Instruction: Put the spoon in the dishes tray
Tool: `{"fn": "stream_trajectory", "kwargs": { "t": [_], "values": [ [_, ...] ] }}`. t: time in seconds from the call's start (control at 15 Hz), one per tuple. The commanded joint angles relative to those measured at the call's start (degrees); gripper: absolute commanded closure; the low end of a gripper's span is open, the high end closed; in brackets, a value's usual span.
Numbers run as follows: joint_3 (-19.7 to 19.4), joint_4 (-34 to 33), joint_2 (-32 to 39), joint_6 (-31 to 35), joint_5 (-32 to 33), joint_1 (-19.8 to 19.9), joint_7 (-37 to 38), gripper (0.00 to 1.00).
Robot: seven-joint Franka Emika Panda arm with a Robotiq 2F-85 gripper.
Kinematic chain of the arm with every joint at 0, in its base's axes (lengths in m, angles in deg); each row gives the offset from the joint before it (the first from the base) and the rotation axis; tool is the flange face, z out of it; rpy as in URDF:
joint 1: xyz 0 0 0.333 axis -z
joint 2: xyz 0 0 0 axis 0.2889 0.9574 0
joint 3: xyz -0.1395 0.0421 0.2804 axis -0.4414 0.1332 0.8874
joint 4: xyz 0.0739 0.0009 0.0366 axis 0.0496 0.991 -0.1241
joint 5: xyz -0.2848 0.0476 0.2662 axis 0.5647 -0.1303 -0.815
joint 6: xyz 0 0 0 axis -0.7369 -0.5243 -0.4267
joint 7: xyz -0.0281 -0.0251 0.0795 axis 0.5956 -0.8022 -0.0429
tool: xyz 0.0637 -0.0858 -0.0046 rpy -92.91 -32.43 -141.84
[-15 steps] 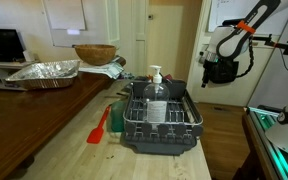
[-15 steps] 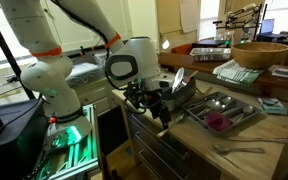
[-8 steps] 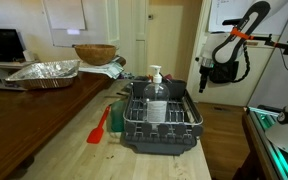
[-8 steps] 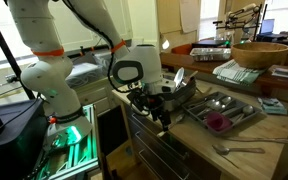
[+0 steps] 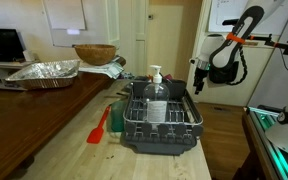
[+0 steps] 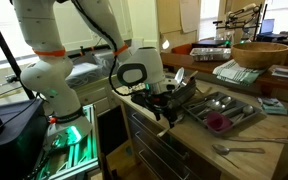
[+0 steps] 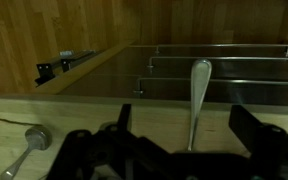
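The handle of the silver spoon sticks out past the counter's edge between my open fingers. My gripper needs to move down and outward onto it next, then close.
The dishes tray [image 5: 162,128] is a dark wire rack on a black base at the near end of the wooden counter; it also shows from its other side [image 6: 240,119]. A metal spoon [image 6: 239,148] lies on the counter beside the rack, and in the wrist view [image 7: 26,145] at the lower left. My gripper [image 5: 197,84] hangs off the counter's edge next to the rack, also in an exterior view [image 6: 164,107]. In the wrist view the gripper [image 7: 184,120] is open. A silver utensil handle [image 7: 198,85] stands between the fingers, untouched.
A red spatula [image 5: 99,126] lies beside the rack. A soap bottle [image 5: 156,85] stands in the rack. A crinkled foil pan [image 5: 44,72] and a wooden bowl [image 5: 94,53] sit farther back. A pink item [image 6: 216,121] lies in the gray cutlery tray.
My gripper has moved a little lower and closer to the rack's side. The spoon and the rack have not moved.
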Motion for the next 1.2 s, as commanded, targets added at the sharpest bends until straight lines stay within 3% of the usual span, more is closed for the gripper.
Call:
{"fn": "stream_trajectory", "kwargs": {
  "t": [0.0, 0.4, 0.8, 1.13],
  "values": [
    [3.69, -1.68, 4.49, 2.79, -3.27, 1.94, -3.26, 0.00],
    [14.49, -6.61, 10.64, 2.07, -15.10, 9.81, -10.93, 0.00],
    [16.91, -11.90, 15.59, 1.09, -14.36, 13.43, -10.57, 0.02],
    [16.35, -12.37, 16.71, 1.94, -12.49, 12.41, -9.07, 0.04]
  ]
}}
